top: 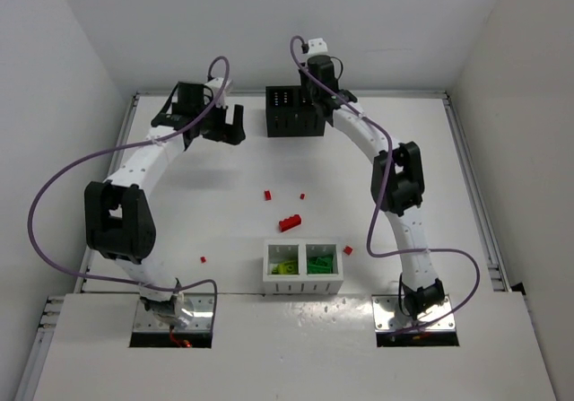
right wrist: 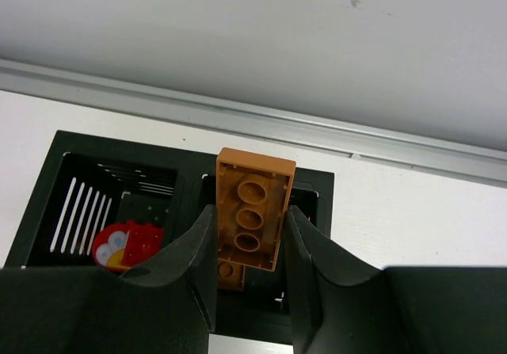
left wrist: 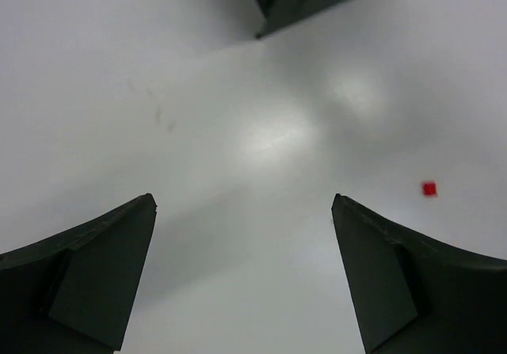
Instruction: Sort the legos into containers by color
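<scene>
My left gripper is open and next needs to move back and to the right in the top view, then lower its fingers around a small red lego (top: 267,195), because the lego lies below that way.
My right gripper (right wrist: 249,215) is shut on an orange-brown lego (right wrist: 253,199) and holds it over the right compartment of the black container (right wrist: 47,188). Another orange-brown lego (right wrist: 228,275) lies in that compartment, and red legos (right wrist: 135,243) lie in the left one. My left gripper (left wrist: 243,203) is open and empty above bare table, left of the black container (top: 294,114). The white container (top: 303,283) holds lime green legos (top: 286,267) on the left and dark green legos (top: 318,263) on the right. Red legos (top: 289,222) lie loose on the table.
More small red legos (top: 203,259) lie at mid table (top: 267,195), beside the white container (top: 348,250) and near the left arm. One red lego (left wrist: 428,188) shows right of my left fingers. A metal rail (right wrist: 333,136) and the back wall stand behind the black container.
</scene>
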Controlling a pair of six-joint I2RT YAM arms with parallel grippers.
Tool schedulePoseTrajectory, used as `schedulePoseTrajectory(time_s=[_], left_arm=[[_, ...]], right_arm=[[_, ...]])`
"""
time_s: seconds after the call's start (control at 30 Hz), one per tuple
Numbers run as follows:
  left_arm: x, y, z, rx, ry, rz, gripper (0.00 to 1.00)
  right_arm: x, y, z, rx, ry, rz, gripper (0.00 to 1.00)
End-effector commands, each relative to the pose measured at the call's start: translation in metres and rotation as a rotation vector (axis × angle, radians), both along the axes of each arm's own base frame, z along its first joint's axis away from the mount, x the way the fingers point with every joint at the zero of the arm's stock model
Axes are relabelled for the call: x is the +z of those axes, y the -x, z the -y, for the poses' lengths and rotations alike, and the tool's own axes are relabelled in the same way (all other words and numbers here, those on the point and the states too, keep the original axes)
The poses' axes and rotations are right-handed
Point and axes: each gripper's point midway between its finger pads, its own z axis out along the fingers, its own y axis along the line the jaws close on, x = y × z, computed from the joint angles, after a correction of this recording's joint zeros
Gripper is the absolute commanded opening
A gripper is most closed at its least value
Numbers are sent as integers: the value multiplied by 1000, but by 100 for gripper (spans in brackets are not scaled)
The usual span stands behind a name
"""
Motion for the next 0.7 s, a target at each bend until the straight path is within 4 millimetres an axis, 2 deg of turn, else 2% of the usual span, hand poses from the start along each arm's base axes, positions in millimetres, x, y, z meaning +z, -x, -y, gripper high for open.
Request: schedulePoseTrajectory(time_s=[0.0, 0.1, 0.17, 0.23, 0.27, 0.3, 0.33, 0.37, 0.43, 0.47, 0.5, 0.53, 0.57, 0.63, 0.67], left_arm=[[24, 26, 28, -228, 57, 41, 100], [14, 46, 44, -367, 100, 6, 100], [12, 52, 47, -384, 92, 2, 100], [1, 55, 47, -371, 72, -22, 100], [-4, 58, 51, -376, 61, -33, 100], [-17, 62, 50, -363, 41, -60, 98], [-20, 67, 52, -363, 30, -65, 98], [-26, 72, 59, -376, 19, -78, 97], [-38, 82, 60, -378, 2, -107, 97], [-42, 83, 58, -369, -7, -115, 96], [-47, 88, 63, -382, -9, -127, 96], [-48, 89, 67, -388, -20, -127, 94], [-54, 90, 70, -382, -35, -142, 93], [-61, 93, 76, -385, -40, -162, 91], [-61, 94, 79, -374, -41, -169, 89]], right_arm=[[22, -11, -1, -10, -7, 88, 21], [13, -12, 4, -10, -2, 70, 29], [15, -13, 4, -10, -6, 78, 35], [12, -11, 3, -1, -3, 66, 42], [10, -12, 8, -13, -9, 55, 45], [10, -12, 9, -13, -9, 55, 50], [14, -10, 7, -3, -11, 52, 56], [5, -7, 8, -7, -13, 29, 58], [13, -1, 7, -4, -43, 28, 61], [11, 2, 9, -4, -38, 16, 62], [18, 1, 14, -18, -55, 24, 62], [15, 5, 16, -18, -47, 4, 62], [30, 10, 16, -13, -66, 9, 59], [34, 22, 21, 0, -76, -15, 51], [57, 34, 23, 16, -86, -7, 48]])
